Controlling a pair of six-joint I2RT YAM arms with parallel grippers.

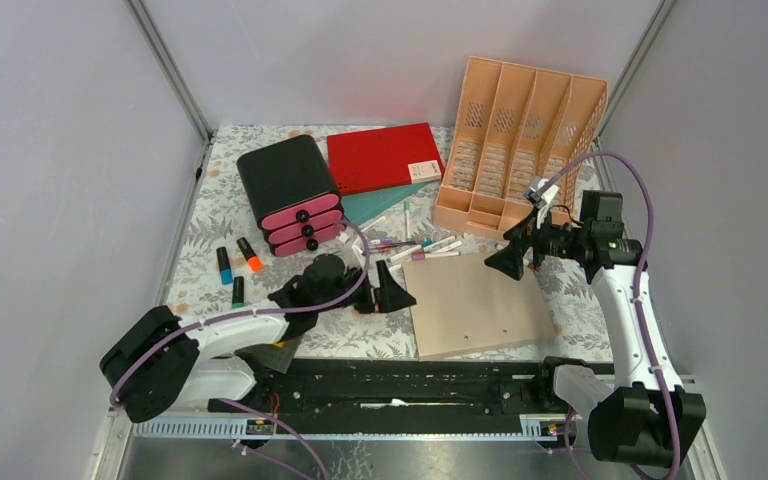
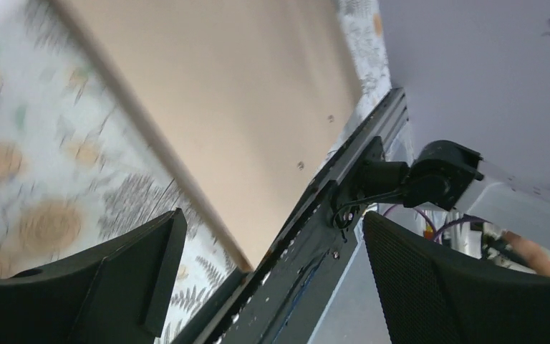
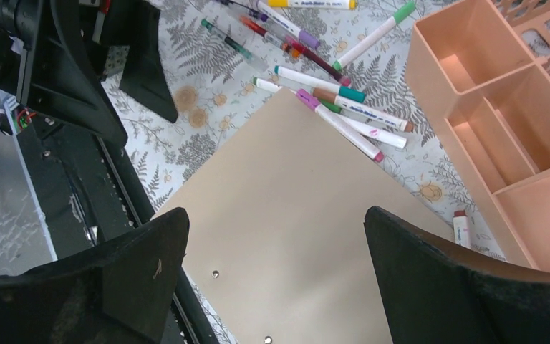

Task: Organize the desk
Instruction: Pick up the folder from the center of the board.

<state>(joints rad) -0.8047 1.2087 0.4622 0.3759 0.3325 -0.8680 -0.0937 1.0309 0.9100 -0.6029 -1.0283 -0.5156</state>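
The left gripper next moves down and back toward the black bar to close on the folder's near corner [image 1: 422,354] [image 2: 246,259], since its edge faces the open fingers.
The desk [image 1: 205,215] is covered in a pale cloth with fern leaves and orange flowers. A beige folder [image 1: 475,305] lies flat at the near middle. My left gripper [image 1: 378,293] is open and empty, low beside the folder's left edge. In the left wrist view the gripper [image 2: 272,279] frames the folder [image 2: 222,93] and the black rail. My right gripper [image 1: 520,245] is open and empty above the folder's far right corner. In the right wrist view the gripper [image 3: 276,272] looks down on the folder [image 3: 293,201]. Several loose markers [image 1: 425,245] lie just behind the folder.
A peach file rack [image 1: 520,140] stands at the back right. A black drawer box with pink fronts [image 1: 290,195] sits at the back left beside a red folder [image 1: 385,157] lying on a teal one [image 1: 390,205]. Blue [image 1: 223,265], orange [image 1: 250,255] and green [image 1: 238,291] highlighters lie at the left.
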